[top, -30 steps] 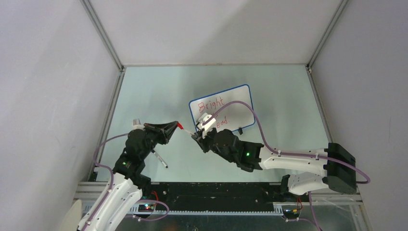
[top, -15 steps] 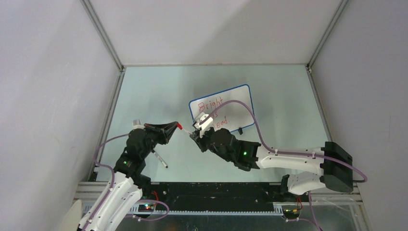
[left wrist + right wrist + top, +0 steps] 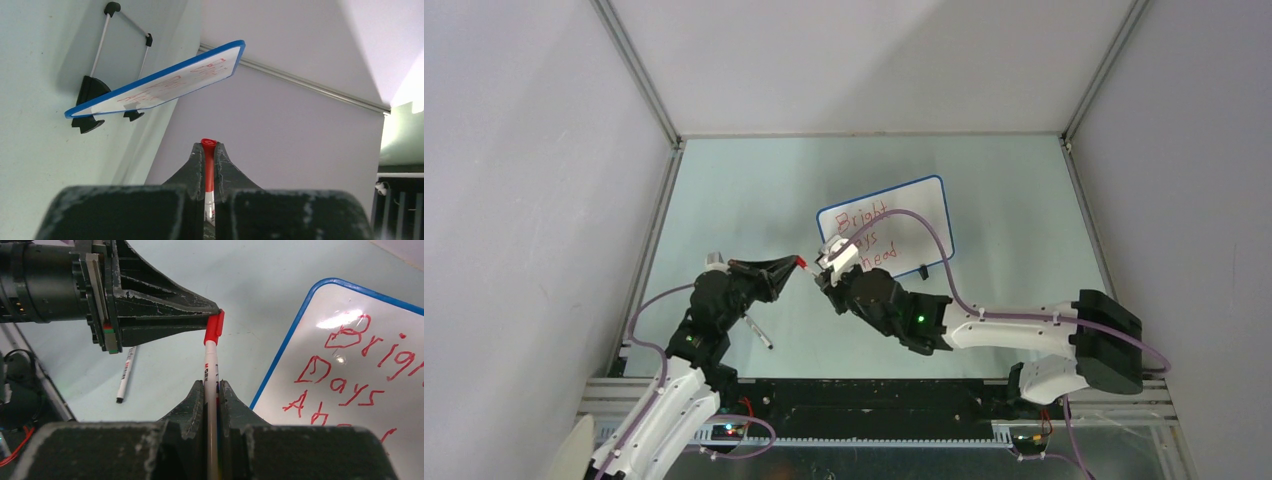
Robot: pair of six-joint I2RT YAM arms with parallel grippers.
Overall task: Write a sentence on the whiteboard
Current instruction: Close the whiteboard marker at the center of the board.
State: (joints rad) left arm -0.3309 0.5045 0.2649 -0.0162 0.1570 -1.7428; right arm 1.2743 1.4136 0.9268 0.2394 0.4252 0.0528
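Note:
Next, the right gripper lowers partway toward the bare tabletop between the second marker and the whiteboard (image 3: 921, 203) and lets the marker drop, since that clear spot lies below it.
The whiteboard (image 3: 921, 203) stands tilted on black clip feet (image 3: 91, 91) at mid table, also seen in the left wrist view (image 3: 200, 75) and the right wrist view (image 3: 310, 350). The sentence (image 3: 870, 236) on it is red handwriting, "Bright Days Ahead" (image 3: 350, 375), partly cut off. A white marker (image 3: 210, 367) is held level in the air between both arms. My right gripper (image 3: 212, 387) is shut on its barrel. My left gripper (image 3: 208, 149) is shut on the red cap (image 3: 214, 326) at the marker's end (image 3: 801, 262). The right gripper (image 3: 826, 280) hangs just left of the board.
A second marker (image 3: 757, 330) with a black cap lies on the table under the left arm, also visible in the right wrist view (image 3: 125, 372). Grey walls with metal rails (image 3: 649, 95) enclose the table on three sides.
The right arm has shifted a little left toward the left gripper, shortening the stretch of marker between them. The left arm has barely moved. Both grips stayed shut.

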